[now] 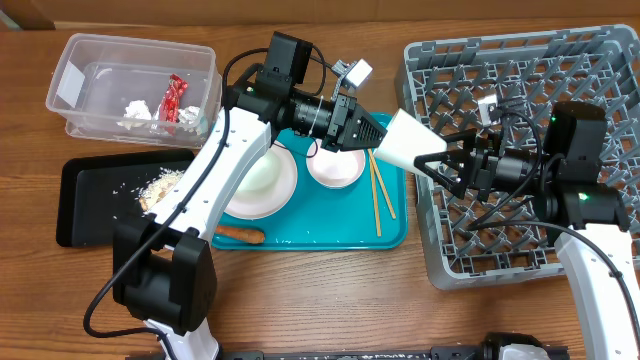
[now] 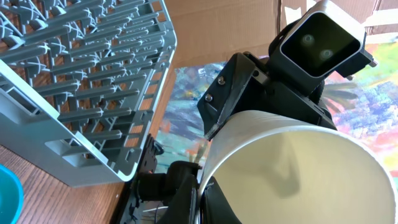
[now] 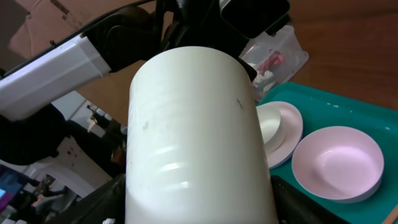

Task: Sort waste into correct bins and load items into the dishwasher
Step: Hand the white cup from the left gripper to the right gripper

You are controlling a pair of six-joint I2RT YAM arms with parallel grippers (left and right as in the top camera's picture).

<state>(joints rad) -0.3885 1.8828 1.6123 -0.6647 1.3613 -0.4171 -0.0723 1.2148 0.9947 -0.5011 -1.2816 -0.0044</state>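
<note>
The robot's right gripper will next tip downward and lower the cup onto the rack's side (image 1: 622, 188) farthest from the teal tray to let it go there, because the rack (image 1: 560, 60) is empty.
A white cup (image 1: 405, 140) hangs between both arms, above the gap between the teal tray and the grey dish rack (image 1: 560, 60). My left gripper (image 1: 378, 135) is shut on its rim, one finger inside and one outside (image 2: 199, 193). My right gripper (image 1: 432, 160) is closed round the cup's body (image 3: 193, 124), a finger pressed on each side. A white plate (image 1: 262, 178), a white bowl (image 1: 336, 165) and wooden chopsticks (image 1: 378, 195) lie on the teal tray (image 1: 395, 225). An orange carrot (image 1: 240, 235) rests at its front edge.
At the back left, the clear tub (image 1: 80, 95) holds a red wrapper (image 1: 174, 100) and a paper ball (image 1: 137, 112). The black tray (image 1: 90, 200) on the left carries pale food scraps (image 1: 160, 187). The rack fills the right side.
</note>
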